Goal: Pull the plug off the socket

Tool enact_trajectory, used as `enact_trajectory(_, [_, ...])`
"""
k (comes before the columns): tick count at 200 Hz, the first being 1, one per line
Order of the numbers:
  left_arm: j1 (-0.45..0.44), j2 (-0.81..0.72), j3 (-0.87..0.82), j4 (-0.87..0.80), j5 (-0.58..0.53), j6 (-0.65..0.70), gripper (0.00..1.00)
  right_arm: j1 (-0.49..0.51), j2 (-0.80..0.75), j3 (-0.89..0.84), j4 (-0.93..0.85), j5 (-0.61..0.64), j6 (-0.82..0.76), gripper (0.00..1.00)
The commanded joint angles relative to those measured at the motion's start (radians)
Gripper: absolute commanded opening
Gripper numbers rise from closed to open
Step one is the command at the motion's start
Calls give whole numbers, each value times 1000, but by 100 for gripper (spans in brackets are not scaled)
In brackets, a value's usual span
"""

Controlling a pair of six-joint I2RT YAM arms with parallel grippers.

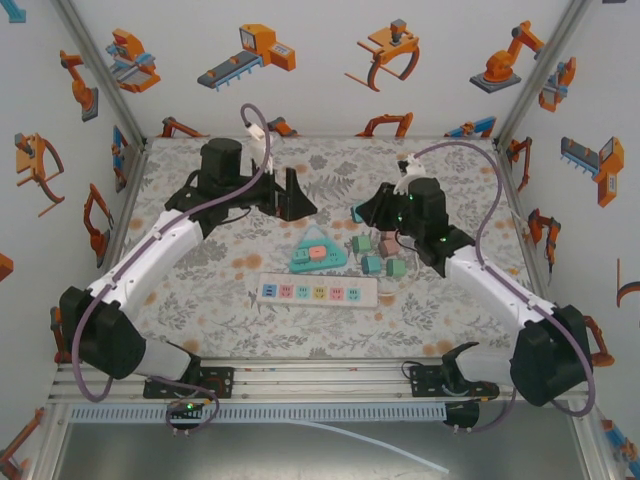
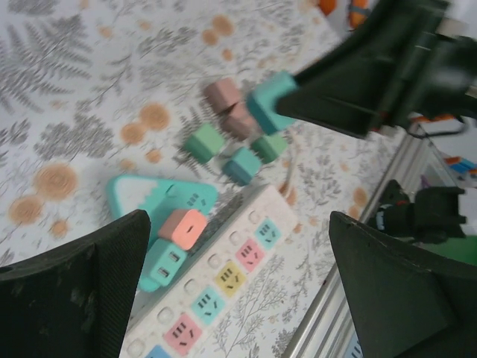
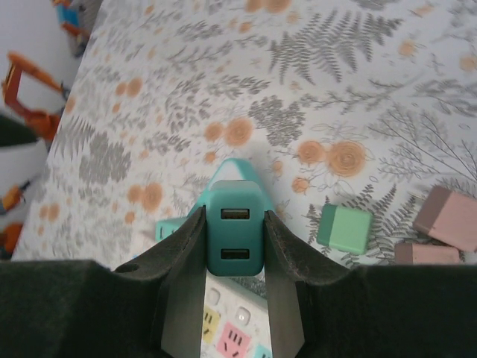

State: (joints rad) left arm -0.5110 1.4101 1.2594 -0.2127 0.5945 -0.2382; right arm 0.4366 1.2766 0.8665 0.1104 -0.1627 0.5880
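The spot on the tabletop beyond the far green plug is bare, so I will lower my right gripper onto it and let go of the dark teal plug (image 3: 235,231) there.
My right gripper (image 3: 235,220) is shut on a dark teal plug (image 3: 235,231) with two USB ports and holds it above the table. In the top view the right gripper (image 1: 364,213) hangs just right of the teal triangular socket (image 1: 318,250). An orange plug (image 2: 184,226) and a light teal plug (image 2: 165,262) sit in that socket (image 2: 141,195). My left gripper (image 1: 293,195) stands open behind the socket, its fingers (image 2: 82,291) wide apart with nothing between them. The held plug (image 2: 268,101) also shows in the left wrist view.
A white power strip (image 1: 318,291) with coloured outlets lies in front of the triangular socket. Several loose plugs, pink (image 2: 223,94), green (image 2: 203,142) and teal (image 2: 242,165), lie in a cluster (image 1: 378,256) right of the socket. The table's metal front rail (image 1: 320,378) runs along the near edge.
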Motion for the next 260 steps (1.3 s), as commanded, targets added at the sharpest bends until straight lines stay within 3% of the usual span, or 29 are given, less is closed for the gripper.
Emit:
enact_trajectory(1, [-21,-19,-33,128,169,38,97,-41,85,33,5,71,166,8])
enact_trajectory(59, [-132,-28,-22,12,146,202,97,-76,382,161,35,31,167,10])
enact_trajectory(122, [-155,-9,-20,-5,121,211,97,-78,543,187,81,-24,181,20])
enact_trajectory(174, [-161,7,-23,-6,87,212,97,-82,538,142,71,16,158,43])
enact_trajectory(260, [-166,6,-29,-14,-6,209,97,-91,397,93,-39,107,80,61])
